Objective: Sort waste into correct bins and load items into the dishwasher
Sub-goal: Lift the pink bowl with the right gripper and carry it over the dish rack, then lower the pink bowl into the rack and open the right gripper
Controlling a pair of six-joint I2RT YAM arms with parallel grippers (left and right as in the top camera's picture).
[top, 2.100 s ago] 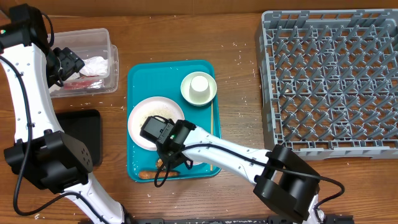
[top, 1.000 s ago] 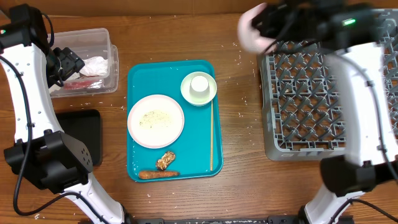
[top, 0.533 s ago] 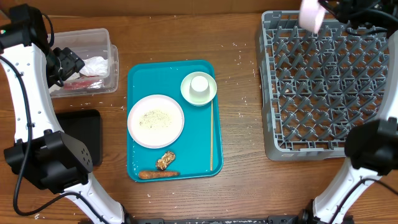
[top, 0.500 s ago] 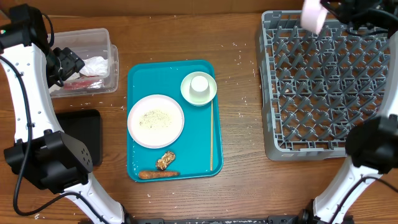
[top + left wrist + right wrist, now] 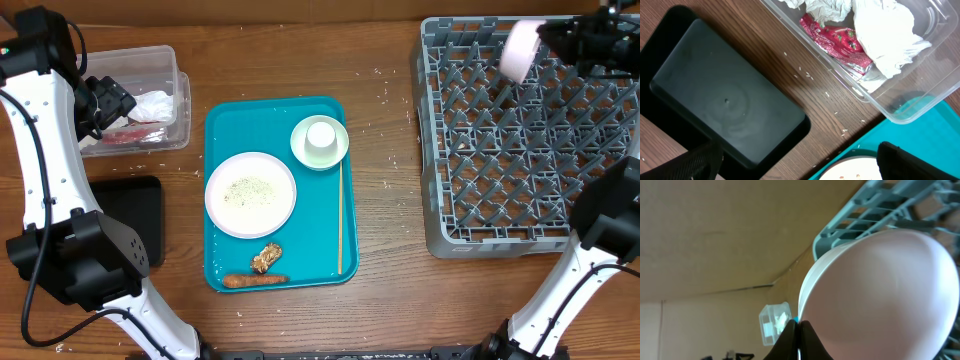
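Observation:
Next, my right gripper will lower the pale pink bowl among the empty pegs at the grey dish rack's back, since the bowl still hangs above them.
My right gripper (image 5: 545, 38) is shut on the rim of a pale pink bowl (image 5: 521, 50) and holds it tilted over the back of the grey dish rack (image 5: 530, 215). In the right wrist view the bowl (image 5: 885, 290) fills the lower right of the frame, with my fingers (image 5: 797, 332) pinching its edge. My left gripper (image 5: 105, 100) is open and empty above the clear tub (image 5: 175, 70), which holds tissues (image 5: 885, 30) and a red wrapper (image 5: 835, 40). The large plate (image 5: 250, 195) with rice grains, the cup (image 5: 320, 140) on the small plate (image 5: 300, 152), the stick (image 5: 340, 215), the carrot (image 5: 255, 281) and the brown lump (image 5: 266, 258) lie on the teal tray (image 5: 225, 120).
The black tray (image 5: 130, 215) lies at the left edge in front of the tub, and it also shows in the left wrist view (image 5: 725, 100). Scattered rice grains (image 5: 807, 76) lie on the wooden table between tub and black tray.
My right arm has carried the bowl from left of the rack to over its back part, left of the middle. The left arm and the things on the teal tray have not moved.

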